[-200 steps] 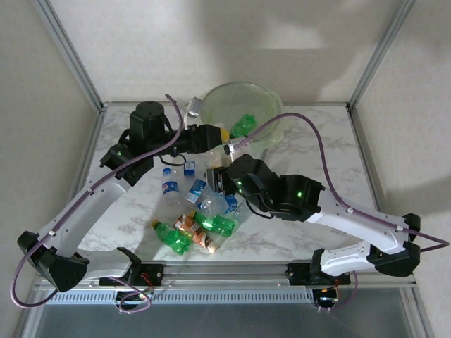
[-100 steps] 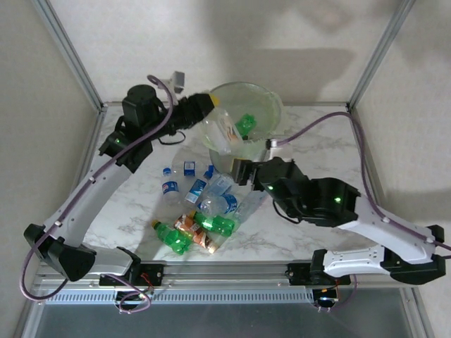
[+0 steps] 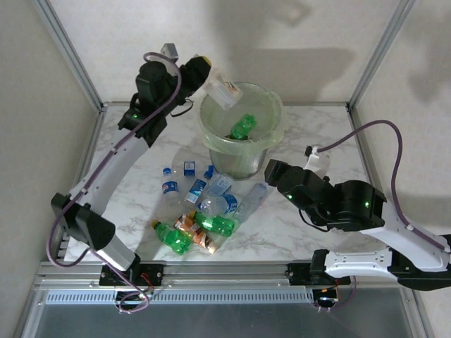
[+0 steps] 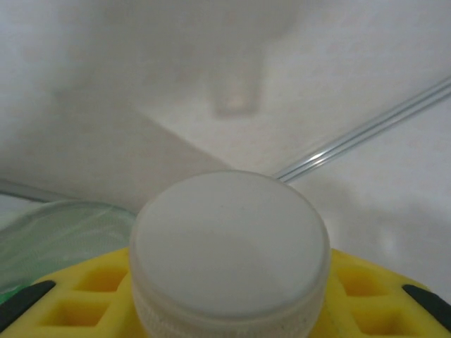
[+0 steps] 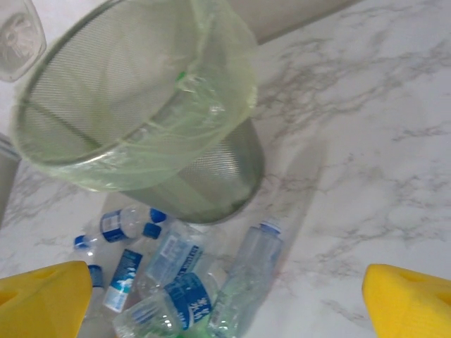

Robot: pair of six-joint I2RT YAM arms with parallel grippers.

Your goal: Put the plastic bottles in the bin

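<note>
The clear bottle's lower end sticks out over the bin's rim. My left gripper should next move toward the bin's opening point(image 3: 239, 111) point(image 4: 67, 236) beside and below it, then let go of the bottle.
My left gripper point(image 3: 206, 69) is high up at the far left rim of the bin point(image 3: 271, 134), shut on a clear bottle with an orange label point(image 3: 225, 90) that slants down over that rim. In the left wrist view the bottle's white cap point(image 4: 229, 243) sits between the yellow fingers point(image 4: 81, 289). One green bottle point(image 3: 243, 127) lies inside the bin. Several clear, green and orange bottles point(image 3: 204, 208) lie piled in front of it. My right gripper point(image 3: 270, 171) hangs open to the right of the pile. Its wrist view looks down on the bin point(image 5: 211, 176) and a clear blue-capped bottle point(image 5: 254, 260).
The bin stands at the back middle of the marble table point(image 3: 317, 134). Metal frame posts point(image 3: 70, 56) and pale walls close in the back and sides. Bare marble lies right of the bin point(image 5: 366, 176). A purple cable point(image 3: 380, 127) loops above the right arm.
My left gripper has lifted the orange-labelled bottle from beside the bin to above its far left rim. The right gripper has drawn back to the right, off the pile.
</note>
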